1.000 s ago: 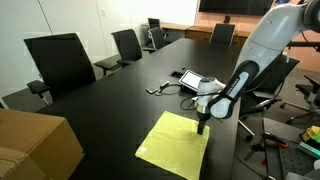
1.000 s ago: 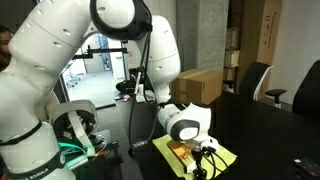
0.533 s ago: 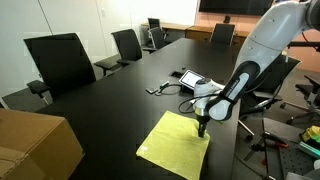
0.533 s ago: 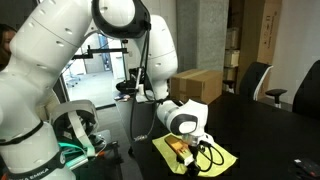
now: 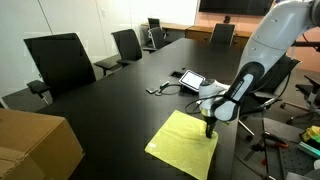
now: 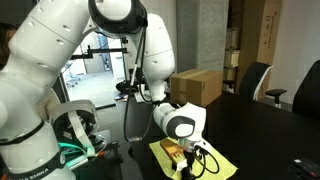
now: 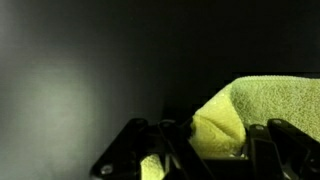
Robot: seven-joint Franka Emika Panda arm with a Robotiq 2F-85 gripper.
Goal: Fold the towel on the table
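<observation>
I should next lift my gripper with the pinched corner, carry it outward toward the towel's corner nearest the tablet and let go, because the rest is still flat.
A yellow-green towel (image 5: 185, 145) lies flat on the black table (image 5: 110, 100) near its front edge. In both exterior views my gripper (image 5: 209, 130) stands at the towel's corner nearest the arm, pressed down on it. In the wrist view the gripper (image 7: 205, 150) is shut on the towel (image 7: 255, 105), whose corner bunches up between the dark fingers (image 7: 275, 145). From the low side camera the towel (image 6: 215, 160) shows beside the gripper (image 6: 192, 158), partly hidden by the wrist.
A cardboard box (image 5: 30, 145) sits at the table's near left corner. A tablet and cables (image 5: 190, 80) lie behind the arm. Office chairs (image 5: 60, 60) line the far side of the table. From the low side camera, the same cardboard box (image 6: 200, 85) shows behind the arm.
The gripper has gone from partly open to shut on the towel's corner. The towel and gripper have shifted slightly to the right across the table.
</observation>
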